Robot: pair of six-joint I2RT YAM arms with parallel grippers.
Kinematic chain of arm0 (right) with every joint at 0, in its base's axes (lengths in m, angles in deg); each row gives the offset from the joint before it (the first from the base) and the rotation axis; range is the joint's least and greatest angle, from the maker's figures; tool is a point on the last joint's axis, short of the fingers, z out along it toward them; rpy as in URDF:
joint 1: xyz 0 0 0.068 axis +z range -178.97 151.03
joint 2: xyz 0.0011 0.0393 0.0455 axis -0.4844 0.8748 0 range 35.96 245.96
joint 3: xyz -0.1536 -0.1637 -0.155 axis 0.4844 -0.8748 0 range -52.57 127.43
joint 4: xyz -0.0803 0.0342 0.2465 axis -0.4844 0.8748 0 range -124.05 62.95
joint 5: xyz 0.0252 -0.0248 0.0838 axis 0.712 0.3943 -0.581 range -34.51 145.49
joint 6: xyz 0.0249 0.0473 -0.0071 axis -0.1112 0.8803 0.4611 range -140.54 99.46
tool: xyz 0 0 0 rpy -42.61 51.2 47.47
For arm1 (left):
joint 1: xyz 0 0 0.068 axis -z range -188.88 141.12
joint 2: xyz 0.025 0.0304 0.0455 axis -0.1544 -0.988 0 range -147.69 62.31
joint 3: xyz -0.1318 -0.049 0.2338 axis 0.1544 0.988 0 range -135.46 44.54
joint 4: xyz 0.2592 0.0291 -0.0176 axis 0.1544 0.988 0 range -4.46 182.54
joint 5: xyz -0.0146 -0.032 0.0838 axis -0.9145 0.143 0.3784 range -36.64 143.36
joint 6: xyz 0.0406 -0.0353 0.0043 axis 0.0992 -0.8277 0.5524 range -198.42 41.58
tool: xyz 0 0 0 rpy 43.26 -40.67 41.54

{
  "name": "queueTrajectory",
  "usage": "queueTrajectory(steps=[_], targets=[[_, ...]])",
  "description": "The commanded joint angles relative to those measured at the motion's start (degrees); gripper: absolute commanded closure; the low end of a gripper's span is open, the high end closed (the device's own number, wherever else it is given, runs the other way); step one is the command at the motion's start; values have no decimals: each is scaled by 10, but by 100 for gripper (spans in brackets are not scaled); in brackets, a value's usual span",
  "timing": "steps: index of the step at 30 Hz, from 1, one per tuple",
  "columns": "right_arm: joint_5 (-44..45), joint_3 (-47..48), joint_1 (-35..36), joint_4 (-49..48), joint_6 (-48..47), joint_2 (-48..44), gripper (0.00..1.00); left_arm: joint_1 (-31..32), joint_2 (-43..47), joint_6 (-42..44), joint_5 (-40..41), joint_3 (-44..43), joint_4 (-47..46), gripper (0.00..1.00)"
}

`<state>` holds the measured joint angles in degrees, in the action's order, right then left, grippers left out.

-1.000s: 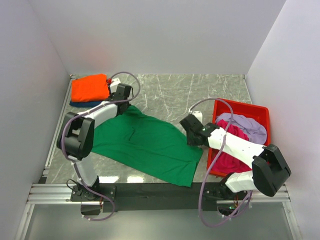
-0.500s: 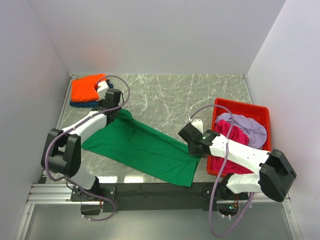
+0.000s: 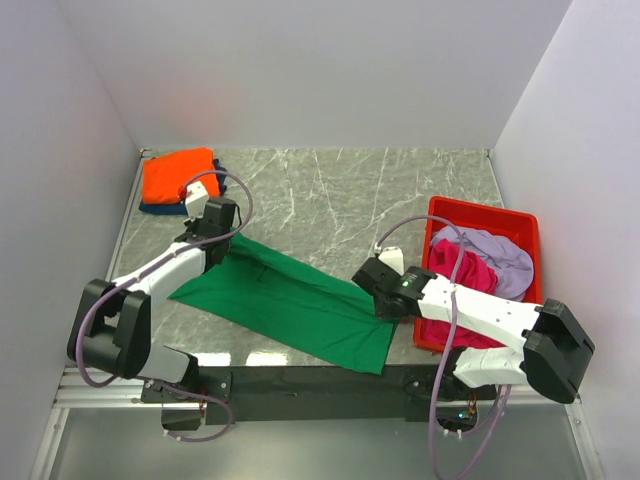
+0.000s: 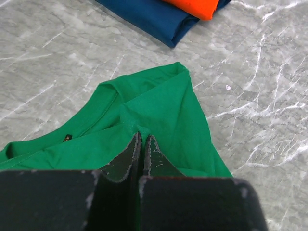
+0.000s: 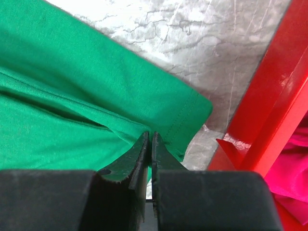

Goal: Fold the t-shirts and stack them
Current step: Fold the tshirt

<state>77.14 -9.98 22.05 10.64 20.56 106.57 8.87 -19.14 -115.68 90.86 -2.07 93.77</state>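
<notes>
The fold of green cloth stretches straight between both grippers, so my left gripper next needs to move slightly back from the navy blue t-shirt [image 3: 158, 208] and then release the pinch near the green t-shirt's collar.
The bright green t-shirt [image 3: 290, 300] lies as a long diagonal band across the marble table. My left gripper [image 3: 222, 236] is shut on a pinch of its cloth near the collar [image 4: 143, 136]. At the shirt's hem corner beside the red bin, my right gripper [image 3: 386, 292] is shut on a fold of green cloth [image 5: 150, 134]. A folded orange t-shirt [image 3: 178, 175] rests on a folded navy blue t-shirt [image 3: 158, 208] in the far left corner. The magenta t-shirt [image 3: 458, 278] and the pale lilac t-shirt [image 3: 502, 255] lie crumpled in the bin.
The red plastic bin [image 3: 480, 208] stands at the right, its wall [image 5: 269, 106] close to my right gripper. White walls enclose the table on three sides. A black rail runs along the near edge [image 3: 300, 382].
Both grippers have moved toward the near edge, pulling the green shirt's far side with them. The shirt has narrowed into a thinner band. The left gripper has also moved a little to the left, staying close to the orange stack.
</notes>
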Motion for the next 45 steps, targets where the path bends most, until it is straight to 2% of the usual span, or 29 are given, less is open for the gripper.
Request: queueTrajectory(steps=[1,8,11,12,13,15,16,19,20,27,31,36,40,45], targets=[[20,-11,8,16,18,0,100,-1,25,-12,21,12,-7,99],[33,-11,18,28,35,22,100,-2,18,-40,57,22,30,99],[33,-7,22,36,40,30,100,-2,18,-57,68,21,59,90],[32,-4,28,38,41,30,97,-2,21,-62,70,25,67,86],[31,-1,32,43,42,30,82,-2,24,-67,72,26,79,76],[37,10,43,63,57,24,68,-2,43,-78,78,38,88,67],[38,15,54,71,61,16,61,-2,50,-82,79,42,94,58],[48,38,72,99,74,-1,54,-2,85,-88,98,47,108,42],[50,43,73,101,73,-15,53,-2,98,-91,105,44,124,40],[60,41,72,54,63,-13,50,22,138,-87,89,31,110,39],[61,31,65,16,50,8,48,57,110,-99,72,25,96,38],[23,9,67,-14,51,51,49,59,76,-98,57,21,87,34],[-15,-17,82,-32,58,41,50,35,72,-82,46,23,79,28],[-7,-15,91,-27,64,2,50,-19,55,-45,7,20,12,28]])
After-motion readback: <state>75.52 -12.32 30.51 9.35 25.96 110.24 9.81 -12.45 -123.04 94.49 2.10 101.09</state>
